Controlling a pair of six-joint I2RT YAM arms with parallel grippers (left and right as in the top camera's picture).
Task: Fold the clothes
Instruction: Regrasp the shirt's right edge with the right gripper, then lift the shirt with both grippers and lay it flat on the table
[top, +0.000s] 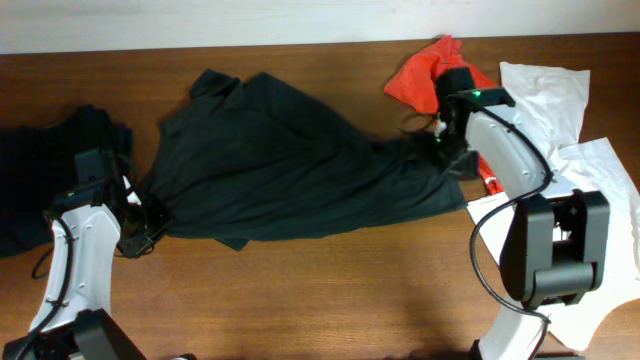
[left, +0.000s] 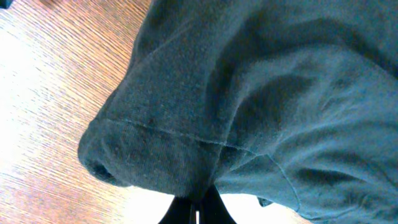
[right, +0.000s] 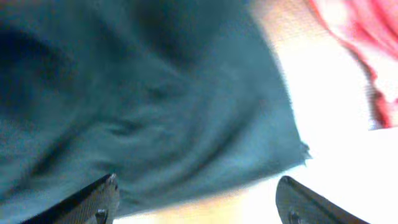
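Note:
Next, my right gripper goes back down onto the hem at the T-shirt's near corner, which lies below and back from it. The T-shirt's other end is already pinched.
A large dark T-shirt lies spread and rumpled across the middle of the wooden table. My left gripper is shut on its left hem; the left wrist view shows the pinched fold of the shirt between the closed fingers. My right gripper is open over the shirt's right end. The right wrist view shows its two fingers spread wide above the shirt's edge. An orange-red shirt lies at the back right, also in the right wrist view. White shirts lie at the far right. No white letters show.
A dark pile of clothing lies at the far left edge. More white cloth lies beside the right arm's base. Bare wooden tabletop runs along the front.

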